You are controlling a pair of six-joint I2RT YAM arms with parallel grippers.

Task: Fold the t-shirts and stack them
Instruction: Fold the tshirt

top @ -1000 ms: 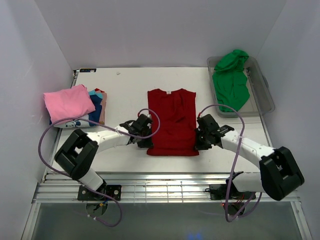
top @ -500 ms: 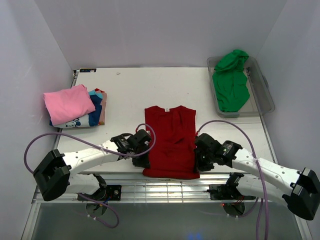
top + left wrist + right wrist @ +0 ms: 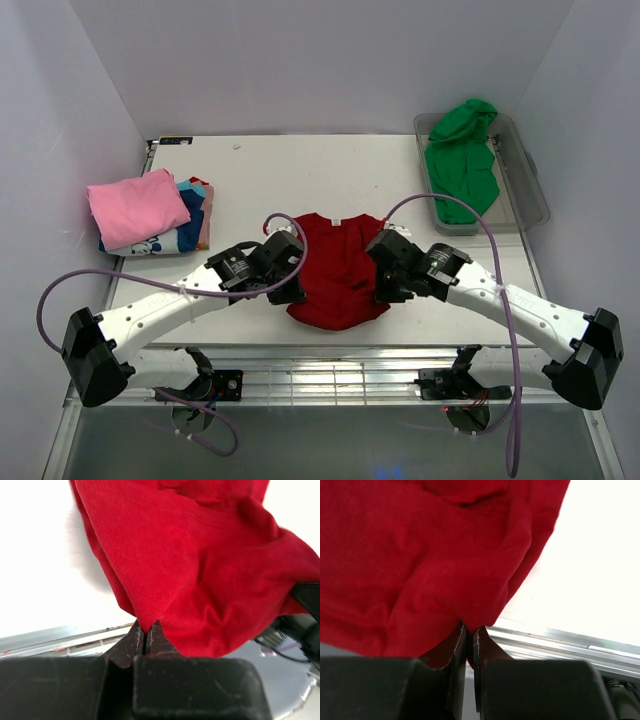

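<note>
The near hem sags from the right gripper's pinch and needs to go outward over the shirt toward the flat collar (image 3: 358, 224) end next, before the robot's right gripper opens.
The red t-shirt (image 3: 338, 270) lies mid-table, its collar end flat and its near hem lifted and sagging between my two grippers. My left gripper (image 3: 291, 287) is shut on the hem's left corner; the cloth (image 3: 200, 570) hangs from the pinch (image 3: 146, 630). My right gripper (image 3: 383, 285) is shut on the right corner, where red cloth (image 3: 420, 565) fills the view above the pinch (image 3: 470, 630). A green t-shirt (image 3: 461, 165) lies crumpled in the clear tub. A folded pink t-shirt (image 3: 135, 206) tops the stack at the left, over blue (image 3: 192, 215) and peach (image 3: 206, 215) ones.
The clear plastic tub (image 3: 534, 195) stands at the back right. The stack of folded shirts sits at the table's left edge. A metal rail (image 3: 320, 360) runs along the table's near edge. White walls close in the left, back and right sides.
Both grippers pulled the shirt toward the near edge, then rose and moved back over it with the hem corners held. The near half now hangs bunched between them.
</note>
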